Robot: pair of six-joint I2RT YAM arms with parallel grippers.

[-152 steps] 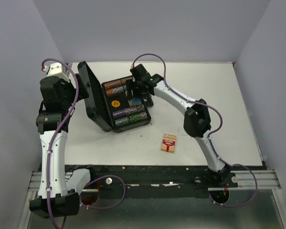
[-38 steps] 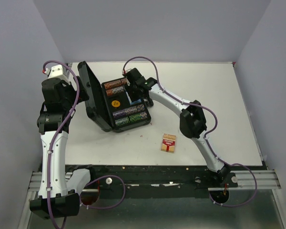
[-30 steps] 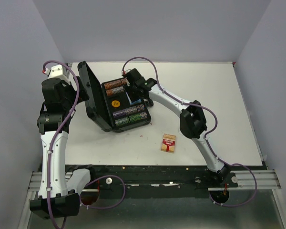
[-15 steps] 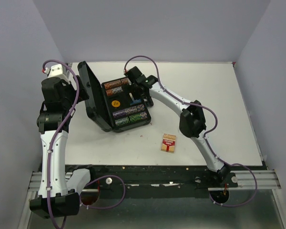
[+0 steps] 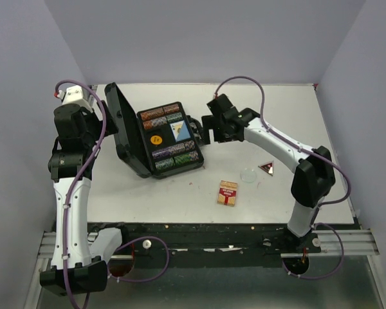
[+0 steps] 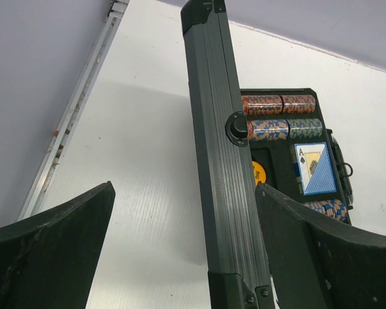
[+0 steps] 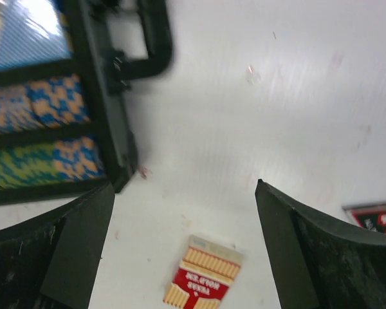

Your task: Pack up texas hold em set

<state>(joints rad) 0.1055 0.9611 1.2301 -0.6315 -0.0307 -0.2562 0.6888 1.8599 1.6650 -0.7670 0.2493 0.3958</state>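
The robot's right gripper will move back toward its own arm's base and down around the long sides of the red card deck, because the deck is still outside the open case (image 5: 148, 154).
The black case (image 5: 148, 154) lies open on the table with its lid (image 5: 118, 122) standing upright. It holds rows of poker chips (image 5: 174, 154), a blue card deck (image 5: 181, 132) and an orange button (image 5: 156, 138). My left gripper (image 5: 103, 123) is open and straddles the lid's edge (image 6: 222, 187); its right finger (image 6: 328, 257) is close to the lid's inner side. My right gripper (image 5: 203, 127) is open and empty, just right of the case handle (image 7: 148, 45). The red card deck (image 5: 228, 193) lies on the table and also shows in the right wrist view (image 7: 206, 280). A clear button (image 5: 249, 174) lies nearby.
A small red and black triangular piece (image 5: 267, 167) lies right of the clear button and shows in the right wrist view (image 7: 376, 215). The walls of the cell stand close on the left, back and right.
My right gripper has drawn back out of the case to the right, leaving the blue deck in it. The clear button and the triangle now show. The left arm has not moved.
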